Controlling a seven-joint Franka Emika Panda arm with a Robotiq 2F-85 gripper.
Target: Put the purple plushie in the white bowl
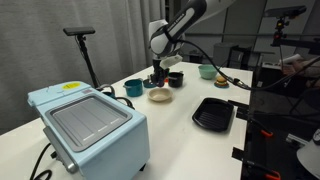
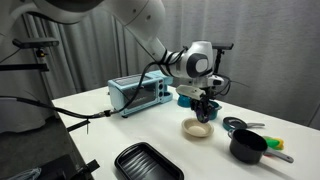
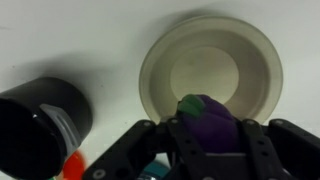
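The empty middle of the white bowl (image 3: pixel 205 73) is below my gripper, and the plushie (image 3: pixel 210 122) hangs over the bowl's rim. I need to lower it in past the rim next and let go of it there.
The purple plushie (image 3: pixel 210 122), with a green tip, sits between the fingers of my gripper (image 3: pixel 205 130), which is shut on it. In the wrist view it hangs over the near rim of the white bowl (image 3: pixel 210 60), cream with a tan inside and otherwise empty. In both exterior views the gripper (image 1: pixel 160 76) (image 2: pixel 205 108) hovers just above the white bowl (image 1: pixel 160 95) (image 2: pixel 199 128) on the white table. The plushie itself is too small to make out in the exterior views.
A teal pot (image 1: pixel 133 88) and a black pot (image 3: pixel 40 125) stand close to the bowl. A pale green bowl (image 1: pixel 207 71) is further back. A black tray (image 1: pixel 213 113) and a light blue toaster oven (image 1: pixel 90 125) share the table.
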